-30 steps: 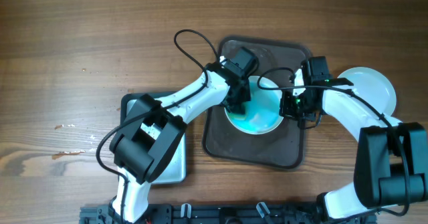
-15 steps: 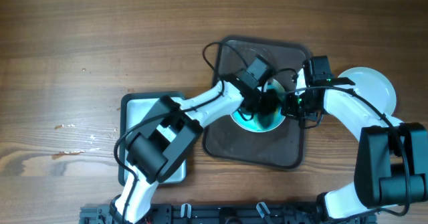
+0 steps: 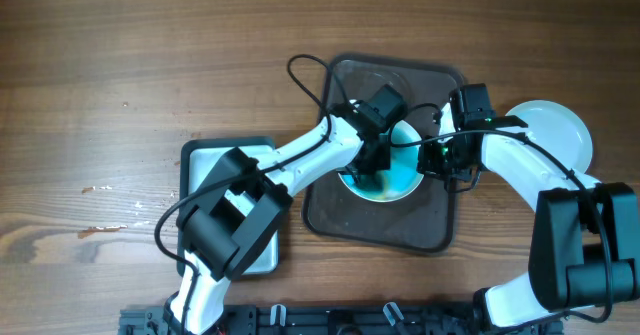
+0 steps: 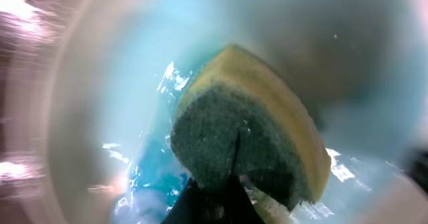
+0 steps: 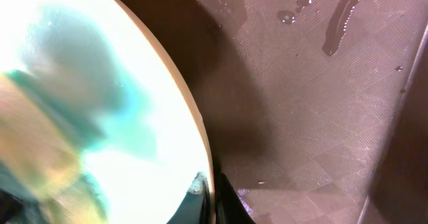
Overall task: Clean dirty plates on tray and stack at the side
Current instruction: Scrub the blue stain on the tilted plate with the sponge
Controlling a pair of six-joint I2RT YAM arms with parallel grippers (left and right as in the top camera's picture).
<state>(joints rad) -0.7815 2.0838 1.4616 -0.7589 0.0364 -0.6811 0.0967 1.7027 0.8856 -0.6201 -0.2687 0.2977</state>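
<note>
Next, my left gripper rises off the plate and swings over the pale basin, to its left in the overhead view, and releases the sponge.
A white plate (image 3: 395, 175) smeared with blue liquid sits on the dark brown tray (image 3: 345, 215). My left gripper (image 3: 375, 155) is shut on a green and yellow sponge (image 4: 247, 140) pressed on the plate's wet blue face (image 4: 134, 103). My right gripper (image 3: 437, 157) is shut on the plate's right rim (image 5: 200, 150), one finger on each side. The tray's textured floor (image 5: 314, 103) shows wet drops. Another white plate (image 3: 560, 135) lies on the table to the right of the tray.
A pale basin (image 3: 205, 160) stands on the table left of the tray, mostly under my left arm. The wooden table (image 3: 150, 65) runs wide to the left and back. A dark rail (image 3: 330, 320) lines the near edge.
My left gripper with the sponge swept right across the plate, then came back a little to the left. The right gripper has held still on the rim.
</note>
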